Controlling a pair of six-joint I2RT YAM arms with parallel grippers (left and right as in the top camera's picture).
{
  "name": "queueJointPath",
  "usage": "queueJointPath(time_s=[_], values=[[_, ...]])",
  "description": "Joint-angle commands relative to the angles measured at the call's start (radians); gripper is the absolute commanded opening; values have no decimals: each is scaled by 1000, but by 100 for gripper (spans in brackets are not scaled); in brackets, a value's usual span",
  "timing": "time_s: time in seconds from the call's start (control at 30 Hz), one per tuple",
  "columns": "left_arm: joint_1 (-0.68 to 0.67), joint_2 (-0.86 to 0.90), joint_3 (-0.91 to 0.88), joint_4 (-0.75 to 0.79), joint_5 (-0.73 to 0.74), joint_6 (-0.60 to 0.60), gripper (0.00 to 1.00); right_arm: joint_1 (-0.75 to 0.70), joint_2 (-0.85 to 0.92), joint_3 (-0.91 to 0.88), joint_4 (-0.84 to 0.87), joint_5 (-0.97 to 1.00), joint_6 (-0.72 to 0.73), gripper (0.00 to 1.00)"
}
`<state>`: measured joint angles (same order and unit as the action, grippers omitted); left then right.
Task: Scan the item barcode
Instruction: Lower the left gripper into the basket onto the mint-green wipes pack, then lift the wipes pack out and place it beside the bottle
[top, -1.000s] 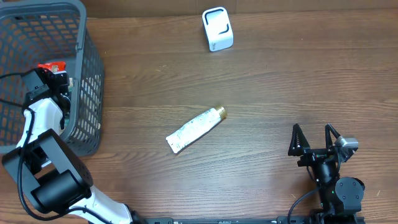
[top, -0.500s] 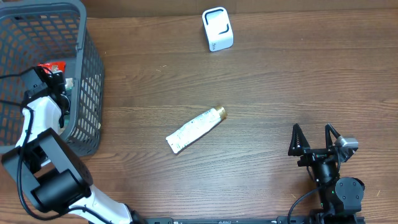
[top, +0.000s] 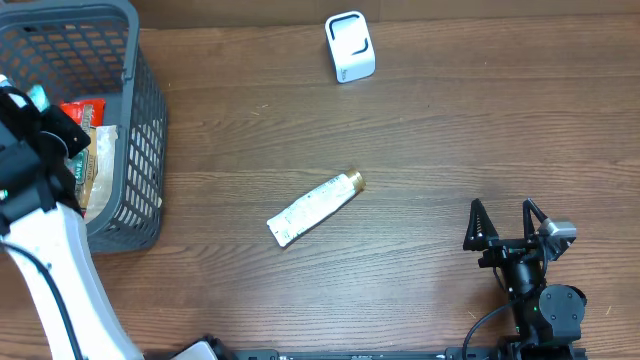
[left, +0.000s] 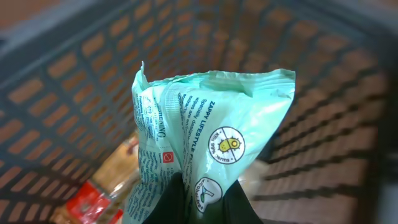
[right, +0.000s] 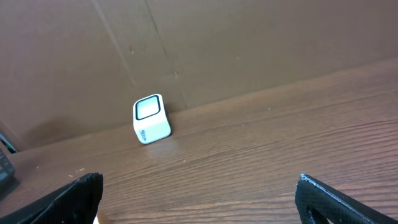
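Note:
The tabletop (top: 277, 193) beside the white tube is empty, so I need to move my left gripper across the basket's side and lower the packet to release it there.
In the left wrist view a mint-green wipes packet (left: 205, 130) with printed text and round badges is held up over the inside of the grey basket (left: 74, 62), and my left gripper (left: 202, 194) is shut on its lower edge. From overhead only a corner of the packet (top: 36, 97) shows beside the raised left arm at the basket (top: 145, 120). The white barcode scanner (top: 350, 46) stands at the table's back, also seen in the right wrist view as the scanner (right: 151, 118). My right gripper (top: 507, 222) rests open at the front right, nothing between its fingers.
A white tube with a gold cap (top: 315, 207) lies mid-table, slanted. More packets, one red (left: 87, 202), lie on the basket floor. The basket's mesh walls surround the left gripper. A cardboard wall (right: 199, 50) backs the table.
My left gripper has shut on the green packet and the left arm has risen out of the basket toward the camera. The right arm has not moved.

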<state>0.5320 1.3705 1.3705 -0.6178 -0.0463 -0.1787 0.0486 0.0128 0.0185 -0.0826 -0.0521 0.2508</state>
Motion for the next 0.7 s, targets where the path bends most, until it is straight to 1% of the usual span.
queueJointPath(time_s=[0.0,0.2,0.33,0.53,0.6,0.67], values=[[-50,-98,22,-2,101,-30,4,7,-10,-11,4,3,4,100],[-179,-196,22,-49,106,11,4,7,-10,-11,4,3,4,100],[-327,-195,17,-109,156,79,4,7,-10,-11,4,3,4,100],[-577,-99,-56,-210,151,98,4,7,-10,-11,5,3,4,100],[-646,-50,-98,-211,149,120,4,7,-10,-11,5,3,4,100],[-717,36,-154,-188,147,153,4,7,-10,-11,4,3,4,100]])
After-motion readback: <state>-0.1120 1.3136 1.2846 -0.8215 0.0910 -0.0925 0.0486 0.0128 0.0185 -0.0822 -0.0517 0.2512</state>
